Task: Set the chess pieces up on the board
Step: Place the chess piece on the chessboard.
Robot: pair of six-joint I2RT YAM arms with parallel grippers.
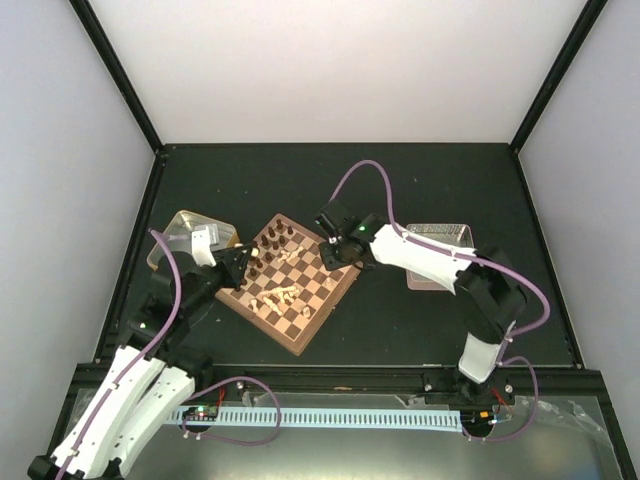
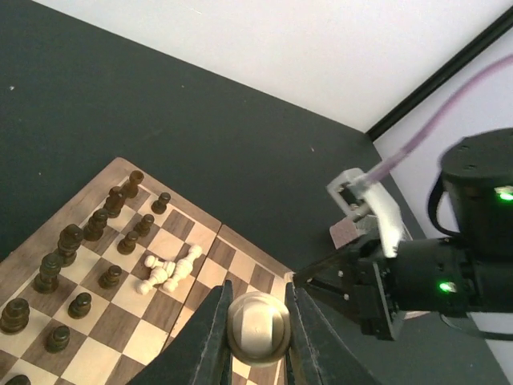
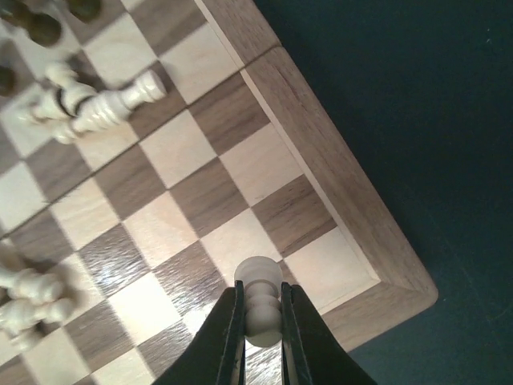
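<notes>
I should use my right gripper next to lower the cream pawn (image 3: 260, 275) onto the empty dark square by the board's edge, beside the light corner square, and then open the gripper.
The board (image 1: 318, 303) lies at an angle in the middle of the table. Dark brown pieces (image 2: 72, 241) stand in rows along its far-left side. Several cream pieces (image 2: 170, 271) lie toppled mid-board, and they also show in the right wrist view (image 3: 90, 106). My left gripper (image 2: 256, 298) is shut on a cream piece (image 2: 258, 330), held above the board. My right gripper (image 3: 261, 295) is shut on a cream pawn (image 3: 260, 275), held over a light square by the board's corner (image 3: 401, 289). In the top view the left gripper (image 1: 246, 261) and the right gripper (image 1: 328, 256) are over opposite sides of the board.
A gold-tan metal tray (image 1: 186, 226) sits left of the board, behind my left arm. A pinkish tray (image 1: 452, 236) sits right of it, partly under my right arm. More cream pieces (image 3: 28, 293) lie at the left edge of the right wrist view.
</notes>
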